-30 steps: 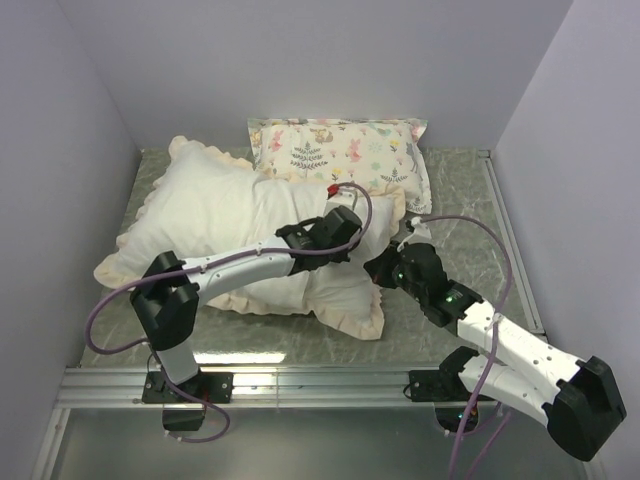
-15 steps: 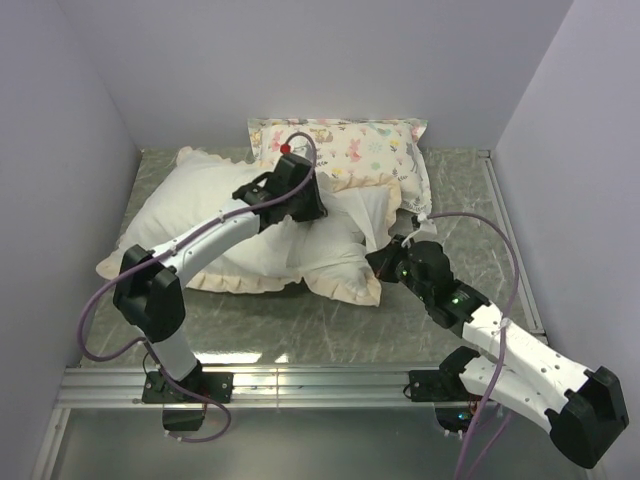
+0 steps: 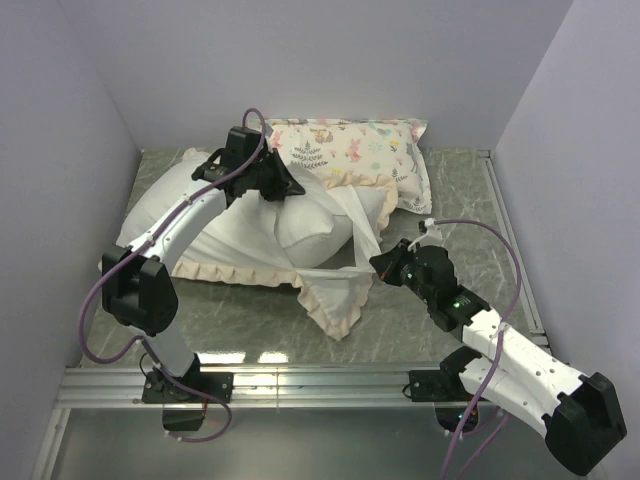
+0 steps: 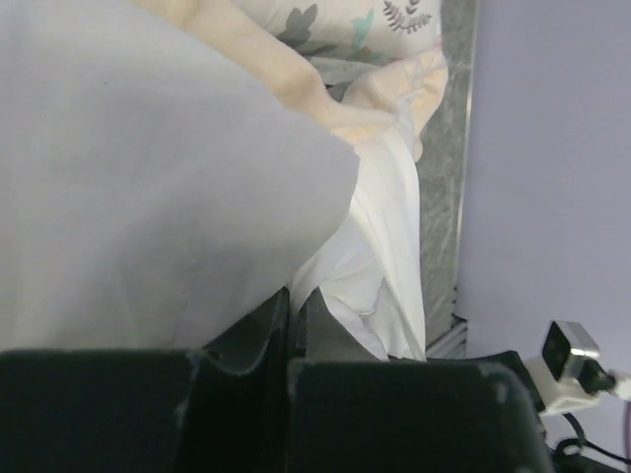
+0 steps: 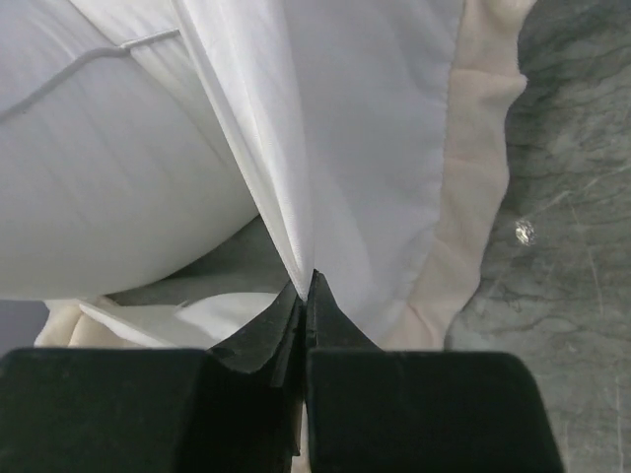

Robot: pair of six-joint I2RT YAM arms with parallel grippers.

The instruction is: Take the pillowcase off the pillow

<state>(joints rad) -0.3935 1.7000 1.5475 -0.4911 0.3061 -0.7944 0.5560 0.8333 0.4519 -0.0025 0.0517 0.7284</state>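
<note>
The held fold of the pillowcase will be carried by my left gripper to the right in the top view, over the pillow's bulging end, and be let go there.
The cream-white pillowcase [image 3: 200,215] with its ruffled frill [image 3: 335,300] lies across the table, opened at the middle. The plump white pillow [image 3: 315,228] bulges out of the opening. My left gripper [image 3: 288,187] is at the far side, shut on a fold of the pillowcase's white fabric [image 4: 380,246], jaws closed [image 4: 293,293]. My right gripper [image 3: 381,264] is to the right of the pillow, shut [image 5: 308,279] on the pillowcase's other edge [image 5: 365,148], with the frill [image 5: 478,168] beside it and the pillow [image 5: 99,168] to its left. The dark grey face is hidden.
A small pastel animal-print pillow [image 3: 350,150] lies against the back wall, just behind my left gripper. The marble-patterned table [image 3: 455,200] is boxed in by walls on the left, back and right. A metal rail [image 3: 300,380] runs along the near edge.
My left gripper has pulled the fabric from the middle up and to the far left. The opening has widened, more of the pillow shows, and the frilled flap now hangs toward the near edge.
</note>
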